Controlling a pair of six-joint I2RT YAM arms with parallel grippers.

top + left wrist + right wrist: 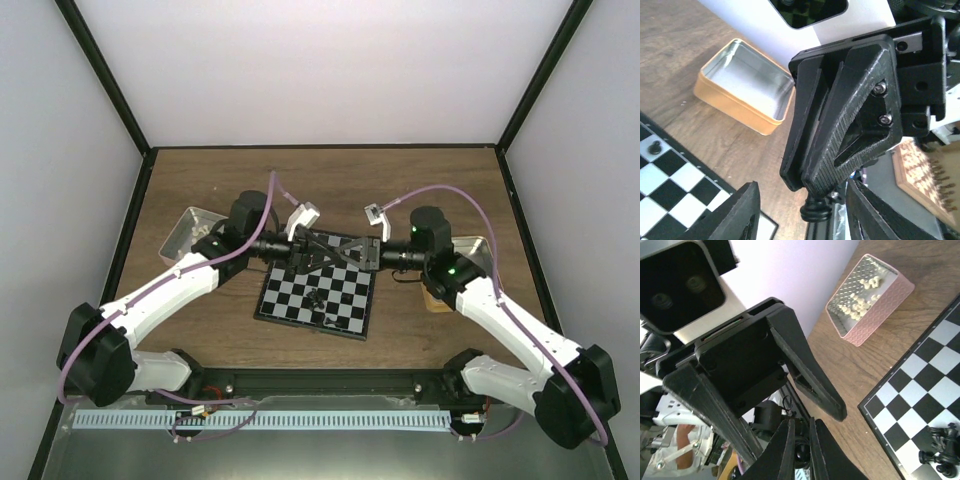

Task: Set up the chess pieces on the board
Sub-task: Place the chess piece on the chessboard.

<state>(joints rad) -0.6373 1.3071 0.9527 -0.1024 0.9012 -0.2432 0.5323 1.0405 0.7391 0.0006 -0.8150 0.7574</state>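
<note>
The chess piece in the robot's right gripper will next go down, round base first, with the gripper's fingers tilted downward, onto the board's far rows below the gripper to be released.
The board point(345, 300) lies at the table's middle, with a few black chess pieces point(316, 298) heaped on it; they also show in the right wrist view point(942, 452). Both grippers meet above the board's far edge. My right gripper point(320, 258) point(801, 422) is shut on one black chess piece point(801, 454), whose round base sticks out below its fingers point(816, 209). My left gripper point(336, 250) point(802, 187) is open, its jaws standing on either side of the right gripper's fingers point(850, 115) and the held piece. A lone black piece point(656, 146) stands on a board square.
A pinkish tin point(190, 232) point(870, 300) with cream-white pieces stands left of the board. A tan-rimmed metal tin point(745, 85) point(470, 250) stands right of it, partly under the right arm in the top view. Black frame posts edge the table.
</note>
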